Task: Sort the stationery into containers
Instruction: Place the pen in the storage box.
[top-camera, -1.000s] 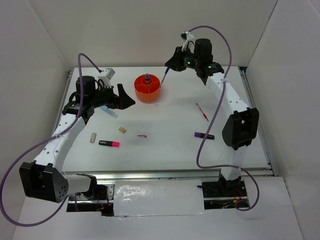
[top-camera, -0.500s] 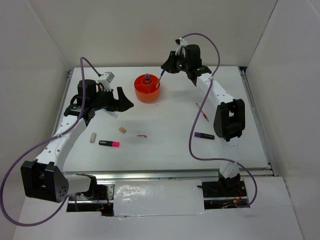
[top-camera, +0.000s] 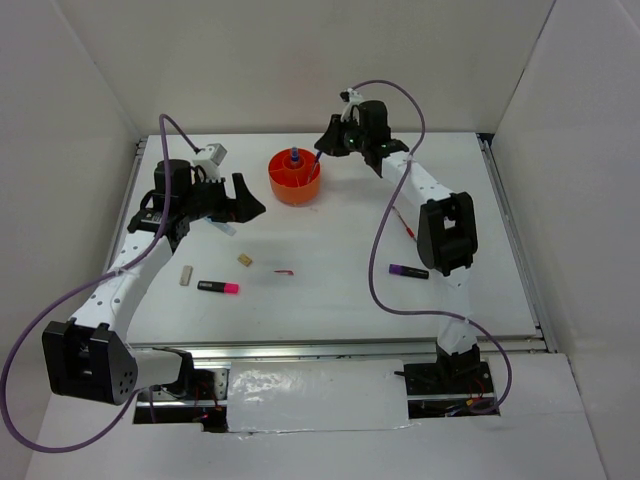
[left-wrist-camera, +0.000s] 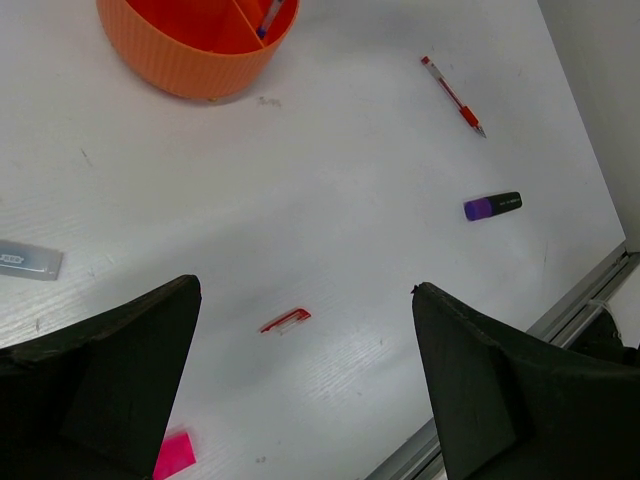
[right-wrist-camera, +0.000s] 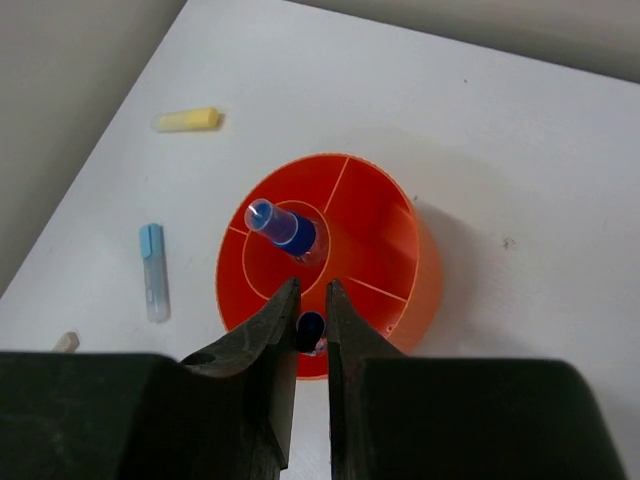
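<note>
I need to lower my left gripper back and to the right in the top view, onto the thin end of the red clip on the small pen cap, because the pen cap is still outside the pot.
The orange pot stands at the back middle of the table, with the blue-capped clear bottle upright in its central tube. My right gripper is shut on a blue pen, held over the pot's near compartment. My left gripper is open and empty, left of the pot. On the table lie a red pen, a purple-black marker, a pink-black highlighter, tan erasers, a blue strip and a yellow stick.
A small clear-and-red pen cap lies in the middle of the table. White walls close in the back and sides. A metal rail runs along the near edge.
My right gripper has moved left toward the pot with the blue pen in it, and has come down lower. The left arm has barely moved.
</note>
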